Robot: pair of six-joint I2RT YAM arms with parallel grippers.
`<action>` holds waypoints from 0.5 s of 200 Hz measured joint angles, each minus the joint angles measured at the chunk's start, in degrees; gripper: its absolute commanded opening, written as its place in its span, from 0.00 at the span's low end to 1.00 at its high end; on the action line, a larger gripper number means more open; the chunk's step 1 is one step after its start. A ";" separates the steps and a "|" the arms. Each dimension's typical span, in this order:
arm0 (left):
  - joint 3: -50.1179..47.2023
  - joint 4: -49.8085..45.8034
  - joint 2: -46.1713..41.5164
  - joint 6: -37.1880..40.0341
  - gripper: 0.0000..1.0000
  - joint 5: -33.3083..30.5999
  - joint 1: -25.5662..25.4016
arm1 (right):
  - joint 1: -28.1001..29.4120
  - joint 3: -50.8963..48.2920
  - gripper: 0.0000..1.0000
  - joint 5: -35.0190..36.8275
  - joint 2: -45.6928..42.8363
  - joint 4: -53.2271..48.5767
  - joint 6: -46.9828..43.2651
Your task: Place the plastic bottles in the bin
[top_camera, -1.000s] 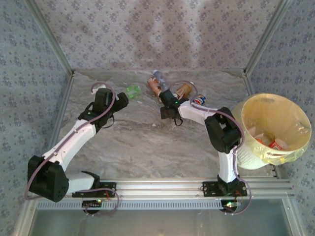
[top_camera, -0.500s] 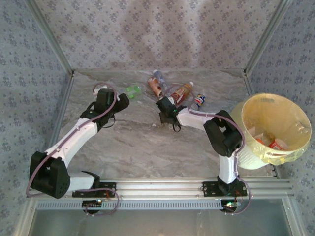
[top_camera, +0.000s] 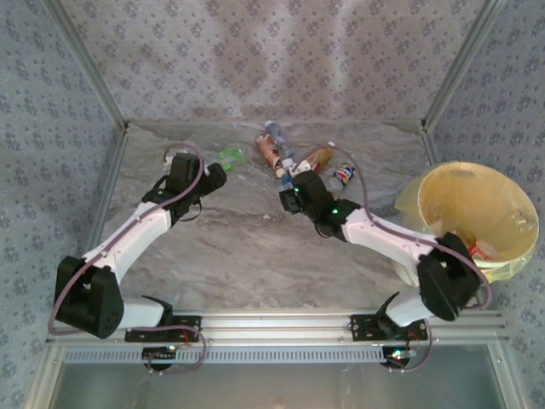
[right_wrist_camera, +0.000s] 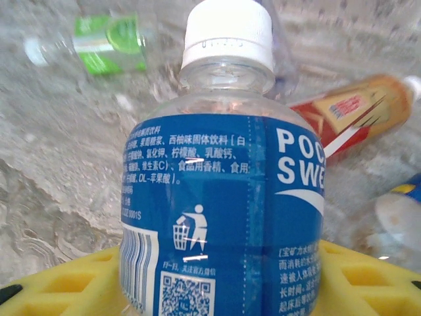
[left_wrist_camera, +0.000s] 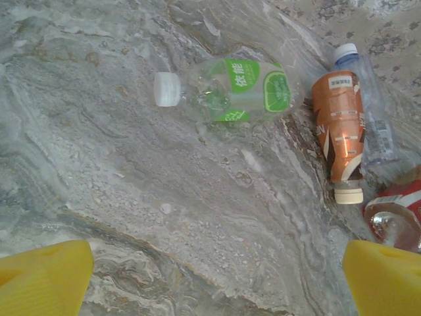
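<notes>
The right gripper lifts above the bin's tall rim next, swings over and releases the clear bottle, since the bin's opening (top_camera: 479, 215) lies past the blue-and-red bottle from it.
My right gripper (right_wrist_camera: 217, 293) is shut on a clear bottle with a blue label and white cap (right_wrist_camera: 223, 191), its yellow fingers (right_wrist_camera: 59, 289) pressed against both sides. Seen from above, that gripper (top_camera: 292, 186) is at the back middle of the table, next to the other plastic bottles. A green-labelled bottle (left_wrist_camera: 243, 89) lies on its side, with an orange-labelled one (left_wrist_camera: 339, 128) to its right. My left gripper (left_wrist_camera: 217, 283) hangs open and holds nothing, short of the green-labelled bottle (top_camera: 228, 155). The pale-yellow bin (top_camera: 511, 192) stands at the right edge.
A red-and-orange bottle (top_camera: 317, 158) and a small blue-and-red one (top_camera: 343, 174) lie behind my right gripper. A clear bottle (top_camera: 277, 132) rests by the back wall. The bin holds some discarded bottles (top_camera: 485, 249). Metal posts frame the table's sides.
My right gripper's jaws have closed on the blue-labelled bottle, and the right arm has folded back to lift it, the elbow swinging toward the near right. The left arm has hardly moved.
</notes>
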 measured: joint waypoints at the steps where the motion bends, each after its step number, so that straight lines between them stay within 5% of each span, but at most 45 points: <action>1: 0.00 0.02 0.00 -0.04 0.98 0.04 0.00 | 0.00 -0.09 0.46 0.02 -0.31 0.07 -0.15; 100: 0.00 1.09 0.42 -0.66 0.98 1.42 0.04 | -4.26 2.23 0.44 1.44 -27.96 -6.75 -10.93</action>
